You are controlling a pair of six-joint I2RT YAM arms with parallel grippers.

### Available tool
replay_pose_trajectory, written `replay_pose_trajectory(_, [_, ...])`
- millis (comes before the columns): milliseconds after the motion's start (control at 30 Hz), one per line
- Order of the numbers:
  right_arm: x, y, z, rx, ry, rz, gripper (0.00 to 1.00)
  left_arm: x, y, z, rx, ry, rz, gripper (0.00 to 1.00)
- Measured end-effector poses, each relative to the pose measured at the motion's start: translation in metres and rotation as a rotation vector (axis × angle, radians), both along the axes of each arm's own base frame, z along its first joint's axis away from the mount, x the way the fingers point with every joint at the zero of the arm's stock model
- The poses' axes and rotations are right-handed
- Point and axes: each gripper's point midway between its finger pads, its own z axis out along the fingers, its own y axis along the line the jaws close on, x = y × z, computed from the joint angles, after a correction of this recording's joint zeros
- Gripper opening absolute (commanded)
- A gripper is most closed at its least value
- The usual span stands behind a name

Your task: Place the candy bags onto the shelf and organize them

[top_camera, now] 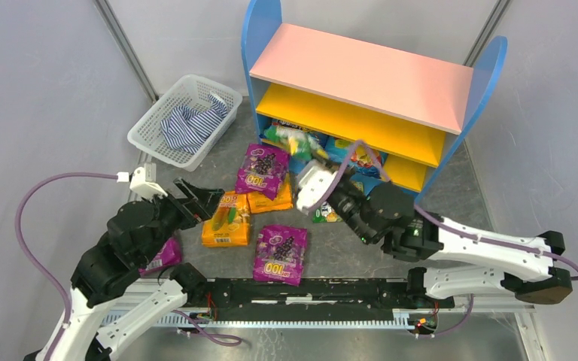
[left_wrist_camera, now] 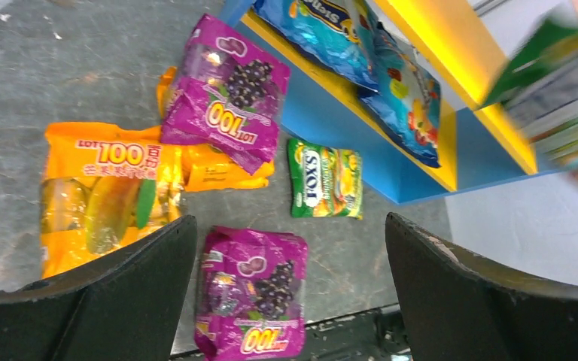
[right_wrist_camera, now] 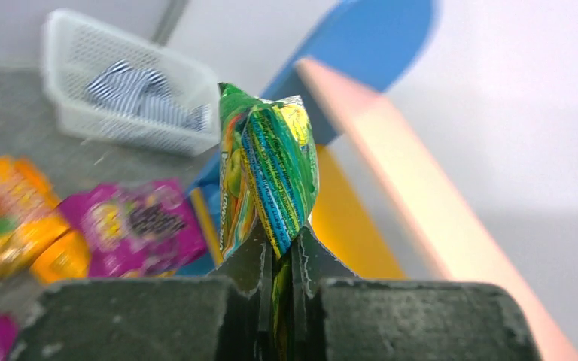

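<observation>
My right gripper needs to lift the green candy bag (right_wrist_camera: 271, 162) first, to get it outward onto the end of the still bare pink top by the basket.
The shelf (top_camera: 361, 71) stands at the back with a pink top, a yellow middle board and a blue base. My right gripper (right_wrist_camera: 280, 242) is shut on a green candy bag (right_wrist_camera: 271, 162) and holds it in the air in front of the shelf's lower tiers (top_camera: 293, 141). My left gripper (left_wrist_camera: 290, 222) is open and empty above the left orange "100" bag (left_wrist_camera: 252, 293). On the table lie two purple bags (top_camera: 263, 169), two orange bags (top_camera: 226, 218), the green-yellow FOX'S bag (left_wrist_camera: 325, 179) and a purple bag (top_camera: 165, 256) partly under my left arm.
Blue candy bags (left_wrist_camera: 403, 98) lie on the shelf's bottom tier. A white mesh basket (top_camera: 150, 124) with a blue-white striped cloth (top_camera: 192, 124) stands at the back left. Grey walls close in on both sides.
</observation>
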Motion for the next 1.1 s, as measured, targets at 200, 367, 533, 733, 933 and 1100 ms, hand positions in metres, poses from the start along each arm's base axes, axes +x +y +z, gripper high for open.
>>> replay_pose_trajectory(200, [0.047,-0.022,0.106,0.138,-0.057,-0.235,0.00,0.005,0.006,-0.022,0.088,0.010,0.014,1.00])
replay_pose_trajectory(367, [0.096,-0.013,0.147,0.103,-0.144,-0.409,0.00,0.007,0.007,-0.037,0.146,0.025,0.010,1.00])
replay_pose_trajectory(533, [0.155,0.003,0.135,-0.095,-0.223,-0.608,0.00,0.007,0.011,-0.050,0.174,0.033,0.021,1.00])
replay_pose_trajectory(733, [0.211,0.018,0.076,-0.351,-0.230,-0.700,0.02,0.007,0.012,-0.052,0.186,0.032,0.017,1.00])
replay_pose_trajectory(933, [0.230,0.032,0.062,-0.374,-0.214,-0.639,0.59,0.009,0.010,-0.057,0.191,0.037,0.015,1.00])
replay_pose_trajectory(1100, [0.219,0.046,0.085,-0.213,-0.174,-0.484,0.98,0.010,0.010,-0.058,0.191,0.037,0.015,1.00])
